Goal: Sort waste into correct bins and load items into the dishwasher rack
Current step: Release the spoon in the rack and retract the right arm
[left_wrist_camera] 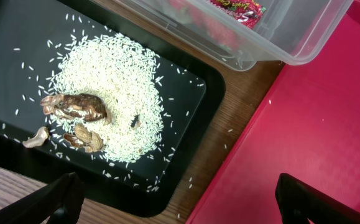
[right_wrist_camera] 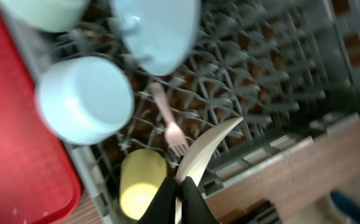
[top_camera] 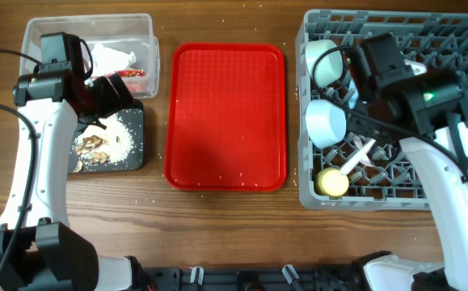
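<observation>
The white spoon in my right gripper will go down next onto the rack grid between fork (right_wrist_camera: 169,124) and yellow cup, the open spot below the gripper. I will let go of it there.
The crumpled wrapper (top_camera: 114,58) lies in the clear tub (top_camera: 40,32). Rice crumbs (left_wrist_camera: 111,87) and brown food bits (left_wrist_camera: 80,109) lie in the black tray (left_wrist_camera: 12,68). My left gripper (left_wrist_camera: 180,202) is open and empty above that tray's corner. My right gripper (right_wrist_camera: 180,190) is shut on the white spoon (right_wrist_camera: 209,144) over the grey dishwasher rack (top_camera: 452,174). In the rack lie the fork (right_wrist_camera: 169,124), the yellow cup (right_wrist_camera: 141,183), a pale blue bowl (right_wrist_camera: 83,99) and another (top_camera: 324,61). A third pale blue dish (right_wrist_camera: 158,31) sits beyond; it may be the plate.
The flat red serving tray (top_camera: 225,113) lies between the bins and the rack, with a few stray rice grains on it. Loose grains also lie on the wooden table (left_wrist_camera: 242,106) beside the black tray.
</observation>
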You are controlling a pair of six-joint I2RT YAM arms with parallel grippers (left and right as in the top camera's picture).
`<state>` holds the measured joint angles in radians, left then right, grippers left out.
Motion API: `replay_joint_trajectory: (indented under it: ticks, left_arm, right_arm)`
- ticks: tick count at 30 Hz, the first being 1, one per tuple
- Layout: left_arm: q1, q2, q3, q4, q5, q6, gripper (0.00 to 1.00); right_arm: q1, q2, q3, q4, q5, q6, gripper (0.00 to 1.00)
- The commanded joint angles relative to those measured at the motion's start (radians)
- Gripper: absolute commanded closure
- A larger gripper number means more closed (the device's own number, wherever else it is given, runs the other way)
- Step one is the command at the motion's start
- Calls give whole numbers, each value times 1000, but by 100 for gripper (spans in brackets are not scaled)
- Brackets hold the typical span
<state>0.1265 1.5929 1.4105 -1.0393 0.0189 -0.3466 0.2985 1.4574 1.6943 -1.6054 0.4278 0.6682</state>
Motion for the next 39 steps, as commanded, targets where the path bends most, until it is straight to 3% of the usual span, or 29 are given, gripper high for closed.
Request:
replay_joint_trajectory:
  ticks: [1, 11, 15, 18, 20, 27, 34, 37, 38, 39]
  left_arm:
    - [7, -9, -4, 0, -13, 0, 0]
    - [7, -9, -4, 0, -13, 0, 0]
    - [7, -9, -4, 0, -12, 0, 0]
    - [7, -9, -4, 0, -13, 0, 0]
    - [7, -9, -4, 0, -12, 0, 0]
    - [7, -9, -4, 0, -12, 0, 0]
    - [7, -9, -4, 0, -13, 0, 0]
    - [7, -9, -4, 0, -12, 0, 0]
    - [7, -9, -4, 0, -12, 0, 0]
    - [7, -9, -4, 0, -13, 0, 0]
  right_arm:
    - [-79, -28, -82, 25, 31, 135, 96]
    - [-241, -27, -348, 312, -79, 161, 95]
    - [-280, -26, -366, 362, -78, 142, 78]
    - [-315, -26, -366, 402, -87, 111, 58]
    - [-325, -26, -366, 414, -92, 90, 49]
    - [-324, -58, -364, 444, -248, -92, 35]
    - [-324, -262, -288, 476, -479, -330, 27]
    - [-324, -436, -260, 482, -542, -353, 10]
    - [-324, -463, -260, 479, -542, -351, 0]
    - [-324, -491, -260, 472, -542, -351, 0]
